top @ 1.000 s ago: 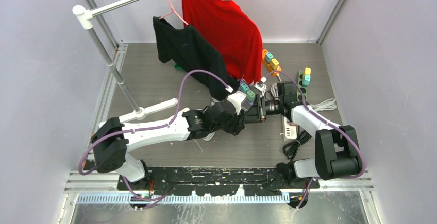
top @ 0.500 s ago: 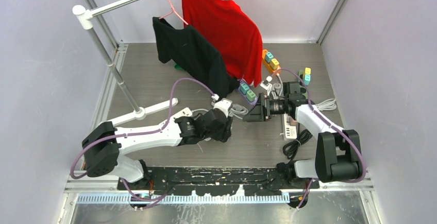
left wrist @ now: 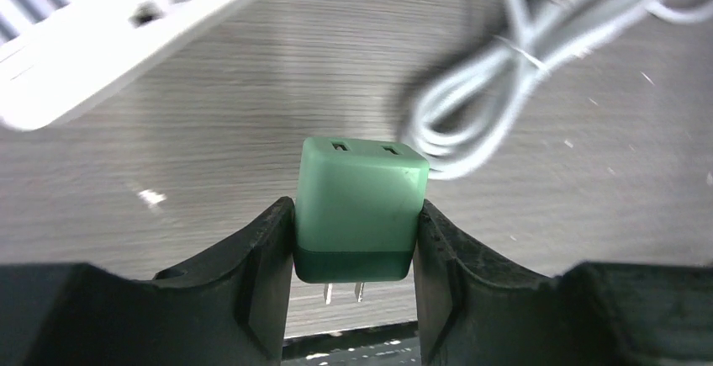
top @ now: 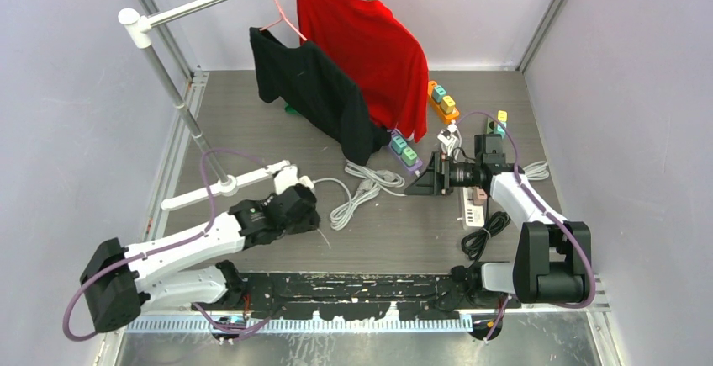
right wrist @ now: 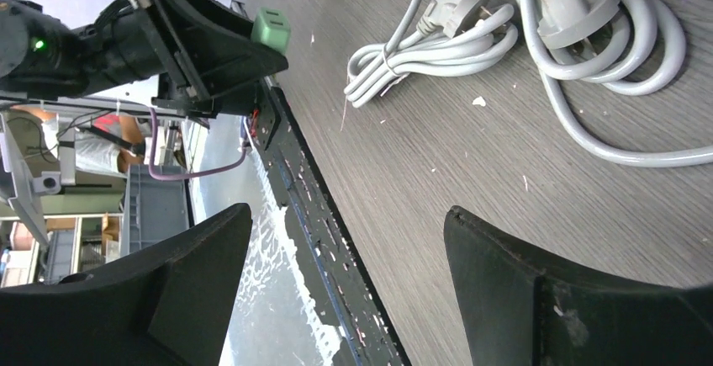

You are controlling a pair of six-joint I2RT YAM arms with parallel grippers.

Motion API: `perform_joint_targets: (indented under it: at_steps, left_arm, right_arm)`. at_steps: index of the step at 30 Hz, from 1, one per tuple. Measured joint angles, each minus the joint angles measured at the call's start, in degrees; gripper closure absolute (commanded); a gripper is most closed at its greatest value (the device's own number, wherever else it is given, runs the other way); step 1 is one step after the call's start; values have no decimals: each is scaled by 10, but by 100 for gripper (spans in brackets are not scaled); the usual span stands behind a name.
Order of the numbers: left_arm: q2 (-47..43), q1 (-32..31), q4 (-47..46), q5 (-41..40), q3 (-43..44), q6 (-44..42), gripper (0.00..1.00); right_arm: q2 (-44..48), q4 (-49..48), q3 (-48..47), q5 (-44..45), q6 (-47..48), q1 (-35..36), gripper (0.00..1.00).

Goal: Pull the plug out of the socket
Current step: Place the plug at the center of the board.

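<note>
I will move my left gripper left in the top view, down beside the white strip's end, and release the mint-green plug, its prongs clear of any socket.
A mint-green plug (left wrist: 360,189), two bare prongs pointing down, sits clamped between my left gripper's (left wrist: 355,208) fingers, above the table. The top view puts that left gripper (top: 308,208) at the table's near left, far from the purple socket strip (top: 406,153), which lies by the hanging clothes with teal plugs on it. My right gripper (top: 419,185) hovers just near of that strip, jaws wide apart and empty. Through the right wrist view I see the right gripper (right wrist: 346,214) open, and the green plug (right wrist: 271,28) in the left gripper's fingers in the distance.
Grey cable coils (top: 363,188) lie mid-table. A white power strip (top: 472,208) lies under my right arm, another white strip (left wrist: 92,29) beside my left gripper. A red shirt (top: 366,42) and black garment (top: 307,88) hang from a rack; its white base (top: 227,186) stands left. Coloured strips (top: 443,101) lie behind.
My left arm has drawn back left and toward the near edge, carrying the green plug away from the purple strip. My right gripper has opened and shifted slightly right.
</note>
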State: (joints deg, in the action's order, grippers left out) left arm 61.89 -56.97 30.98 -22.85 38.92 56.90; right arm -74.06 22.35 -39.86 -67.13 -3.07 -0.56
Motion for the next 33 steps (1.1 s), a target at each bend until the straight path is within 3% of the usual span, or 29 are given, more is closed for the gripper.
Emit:
perform_joint_targets:
  at_steps: [3,9,18,26,33]
  left_arm:
    - [-35,38,44,-3,-28,38,100]
    - [-75,50,146,-34,-37,112,100]
    - [-12,59,242,-63,-26,187,100]
    - [17,74,272,-76,-9,219,100]
    - [-31,130,273,-75,-15,223,100]
  right_arm:
    - [0,1,0,5,4,-3,11]
    - [0,2,0,13,10,-4,11]
    - [0,2,0,16,13,-8,10]
    - [2,2,0,16,15,-12,10]
    - [2,3,0,16,15,-12,10]
